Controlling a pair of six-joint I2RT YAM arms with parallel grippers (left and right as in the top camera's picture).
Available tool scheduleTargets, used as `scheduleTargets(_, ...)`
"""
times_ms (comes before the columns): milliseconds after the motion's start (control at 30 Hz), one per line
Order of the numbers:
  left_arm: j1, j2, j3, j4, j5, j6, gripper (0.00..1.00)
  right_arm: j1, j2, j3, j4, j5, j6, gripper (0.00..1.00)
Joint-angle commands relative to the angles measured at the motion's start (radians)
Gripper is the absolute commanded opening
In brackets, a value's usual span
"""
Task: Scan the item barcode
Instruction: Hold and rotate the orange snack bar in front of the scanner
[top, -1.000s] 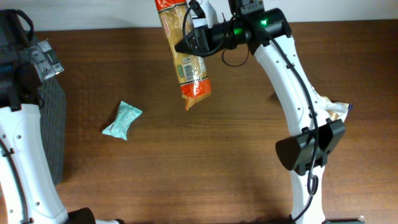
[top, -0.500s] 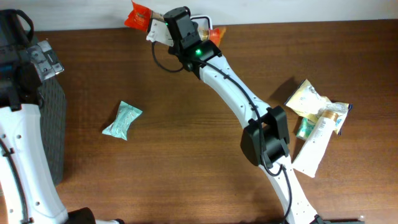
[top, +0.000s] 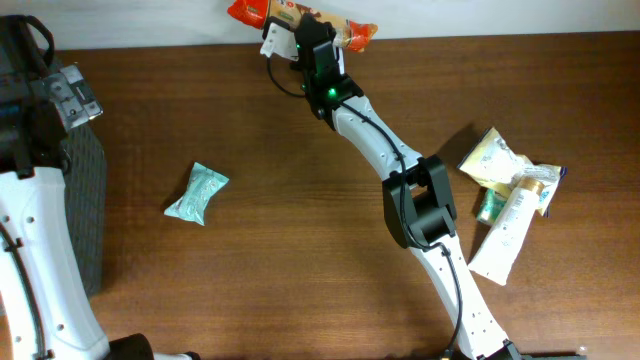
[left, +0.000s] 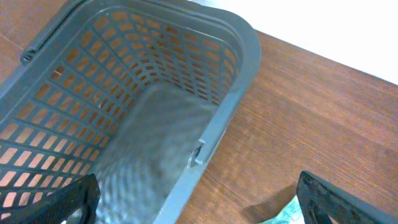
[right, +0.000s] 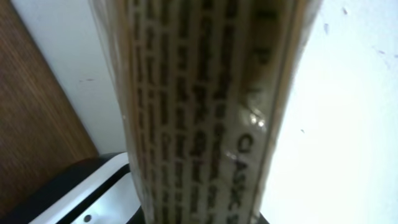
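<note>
My right gripper moves back, toward the right in the overhead view, and down to release the packet beside the pouch pile next, since bare wood shows there.
The item is a long orange and clear packet (top: 352, 32) with printed text. It lies crosswise over the table's far edge, beyond the wood. My right gripper (top: 306, 28) is shut on it at the end of the stretched-out right arm. In the right wrist view the packet (right: 205, 106) fills the frame and hides the fingers; no barcode shows there. A white and black object (right: 93, 190) sits low on the left beside the packet. My left gripper (left: 199, 202) hangs open over the grey basket's rim (left: 217, 118), holding nothing.
A teal packet (top: 197, 193) lies on the table left of centre; its corner (left: 283, 214) shows by my left gripper's right finger. A pile of pouches and a white tube (top: 510, 195) sits at the right. The grey basket (top: 88, 200) stands at the left edge.
The right arm has swung the packet from hanging upright over the table to the far edge, and turned it sideways. The left arm has not moved.
</note>
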Motion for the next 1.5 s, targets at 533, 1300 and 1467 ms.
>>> scheduleTargets(533, 0.001, -0.006, -0.001, 0.001, -0.014, 0.009, 0.99, 0.031, -0.049, 0.038, 0.058, -0.089, -0.204, 0.04)
scheduleTargets(1300, 0.001, -0.006, -0.001, 0.001, -0.014, 0.009, 0.99, 0.085, -0.092, -0.010, 0.114, -0.171, -0.472, 0.04)
scheduleTargets(1467, 0.001, -0.006, -0.001, 0.001, -0.014, 0.009, 0.99, 0.103, -0.093, -0.010, -0.013, -0.137, -0.348, 0.04)
